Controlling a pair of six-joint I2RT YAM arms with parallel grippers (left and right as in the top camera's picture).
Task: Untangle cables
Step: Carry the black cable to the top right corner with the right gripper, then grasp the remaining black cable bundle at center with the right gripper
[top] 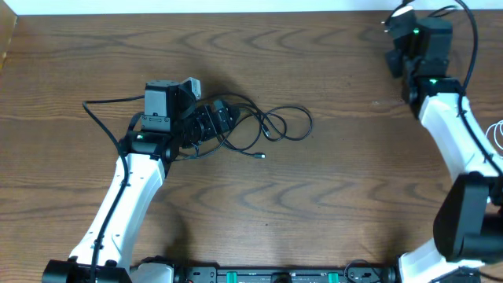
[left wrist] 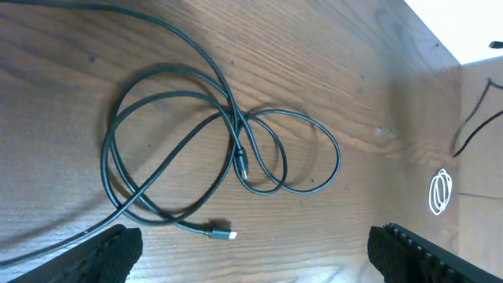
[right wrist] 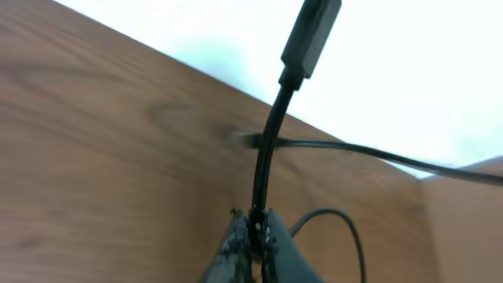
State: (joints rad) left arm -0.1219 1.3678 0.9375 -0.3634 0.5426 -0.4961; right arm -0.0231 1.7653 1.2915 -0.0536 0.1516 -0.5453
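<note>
My right gripper goes down to the tabletop by the white wall (top: 380, 47) (right wrist: 206, 181) below it next and releases the second black cable there, apart from the looped cable.
A black cable (top: 271, 122) lies in loops on the table's middle left. In the left wrist view it (left wrist: 185, 145) forms overlapping loops with a silver-tipped plug (left wrist: 222, 233) at the near end. My left gripper (top: 211, 119) is open above its left part; its fingertips (left wrist: 251, 255) stand wide apart, with nothing between them. My right gripper (top: 405, 47) is at the far right back corner, shut on a second black cable (right wrist: 271, 134) whose plug (right wrist: 312, 33) sticks up past the fingers (right wrist: 255, 228). A white cable (left wrist: 441, 191) lies coiled just inside the table's right edge.
The wooden table (top: 314, 189) ends at a white wall along the back. An upright brown wall (left wrist: 479, 157) stands along the right edge, with the black cable in my right gripper hanging in front of it in the left wrist view. Thicker arm wires run beside both arms.
</note>
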